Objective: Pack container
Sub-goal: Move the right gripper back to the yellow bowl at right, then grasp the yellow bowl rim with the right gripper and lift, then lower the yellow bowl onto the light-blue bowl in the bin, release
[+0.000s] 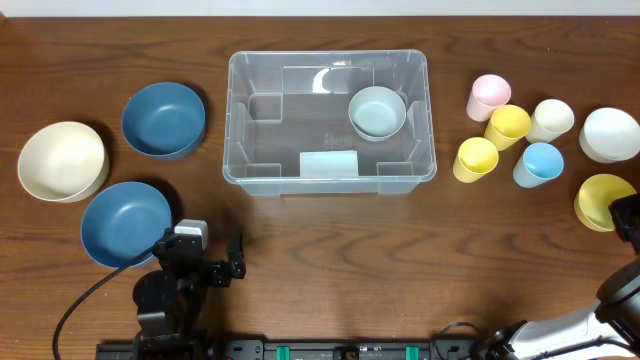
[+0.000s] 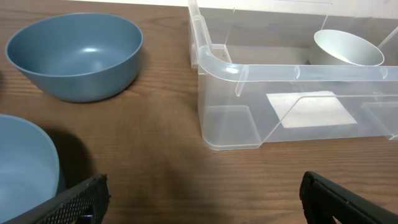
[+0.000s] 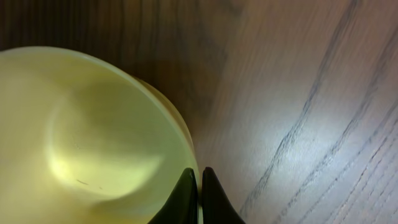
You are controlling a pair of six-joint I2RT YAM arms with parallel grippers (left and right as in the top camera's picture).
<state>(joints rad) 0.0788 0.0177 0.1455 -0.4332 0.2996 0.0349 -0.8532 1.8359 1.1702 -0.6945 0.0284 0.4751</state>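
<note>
My right gripper lifts the yellow bowl left in the overhead view over the cups next, then brings it down onto the pale grey-blue bowl (image 1: 377, 111), because that bowl is empty.
The clear plastic container (image 1: 330, 112) stands at the table's middle back, with a white label on its base and a pale grey-blue bowl (image 1: 377, 111) inside at the right. It also shows in the left wrist view (image 2: 292, 74). My left gripper (image 1: 215, 262) is open and empty, in front of the container's left end. My right gripper (image 3: 199, 177) is shut on the rim of a yellow bowl (image 3: 87, 137) at the right edge of the table (image 1: 604, 200).
Two blue bowls (image 1: 163, 118) (image 1: 126, 222) and a cream bowl (image 1: 62, 160) sit at the left. Several cups, pink (image 1: 489, 95), yellow (image 1: 507, 126), cream (image 1: 551, 119) and blue (image 1: 539, 163), and a white bowl (image 1: 610, 134) stand at the right.
</note>
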